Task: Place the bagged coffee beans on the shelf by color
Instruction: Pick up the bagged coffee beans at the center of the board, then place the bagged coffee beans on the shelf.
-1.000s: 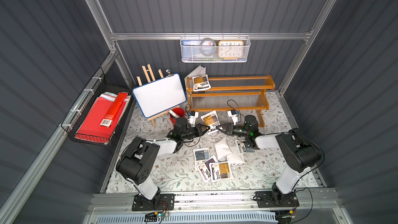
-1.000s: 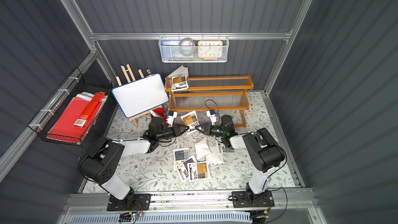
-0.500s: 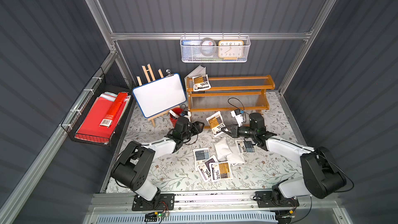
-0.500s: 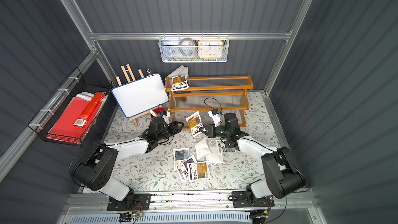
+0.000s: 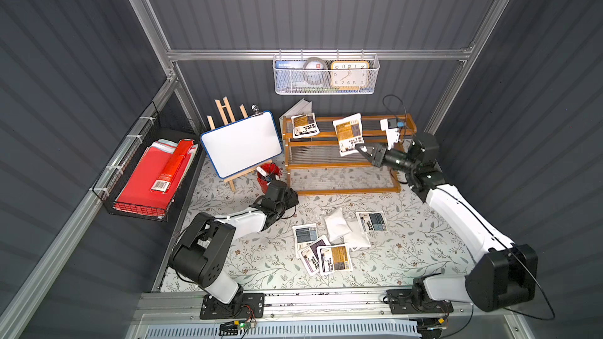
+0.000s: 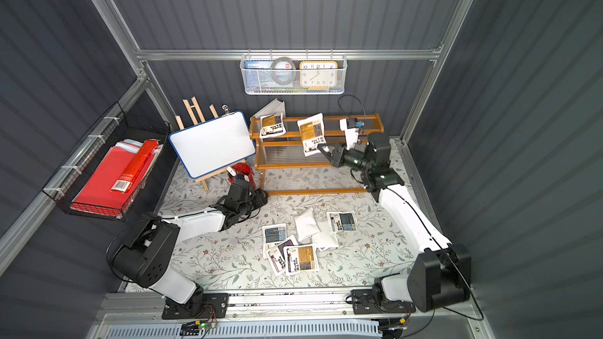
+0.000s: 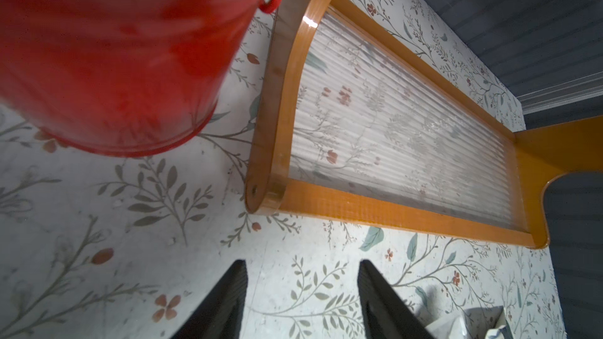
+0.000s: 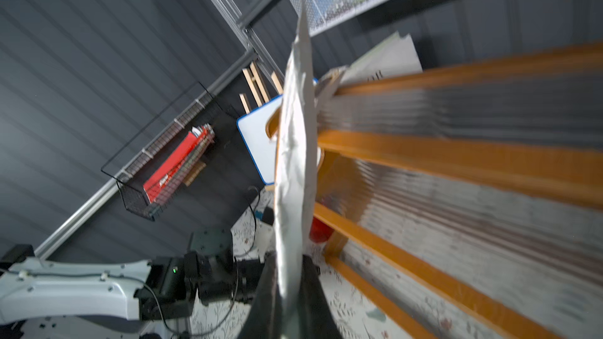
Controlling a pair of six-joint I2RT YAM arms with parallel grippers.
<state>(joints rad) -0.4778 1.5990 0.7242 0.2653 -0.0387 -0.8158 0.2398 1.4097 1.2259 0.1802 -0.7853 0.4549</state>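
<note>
My right gripper holds a bag that it will raise and move outward, then lower onto the top level of the shelf beside the other amber bag and release, because both labels match.
The orange-brown shelf (image 5: pixel 342 166) (image 6: pixel 293 164) stands at the back of the table. My right gripper (image 5: pixel 360 150) (image 6: pixel 323 150) is shut on the lower edge of an amber-labelled bag (image 5: pixel 349 132) (image 6: pixel 311 132), held upright in front of the upper tiers. The right wrist view shows this bag (image 8: pixel 293 158) edge-on between the jaws of that gripper (image 8: pixel 288 275). Another amber bag (image 5: pixel 305 124) lies on the top tier's left end. Several bagged coffee beans (image 5: pixel 336 239) lie mid-table. My left gripper (image 5: pixel 292 195) (image 7: pixel 301 288) is open and empty, low over the table.
A red bucket (image 5: pixel 268 172) (image 7: pixel 114 44) stands just beside the left gripper, near the shelf's left foot. A whiteboard on an easel (image 5: pixel 241 143), a white book (image 5: pixel 300 109), a mesh wall basket (image 5: pixel 324 76) and a black wire basket with red folders (image 5: pixel 153 174) line the back and left.
The left gripper opened and let go of the amber bag, then drew back left. The right arm carried that bag up from mid-table to the shelf's upper tiers.
</note>
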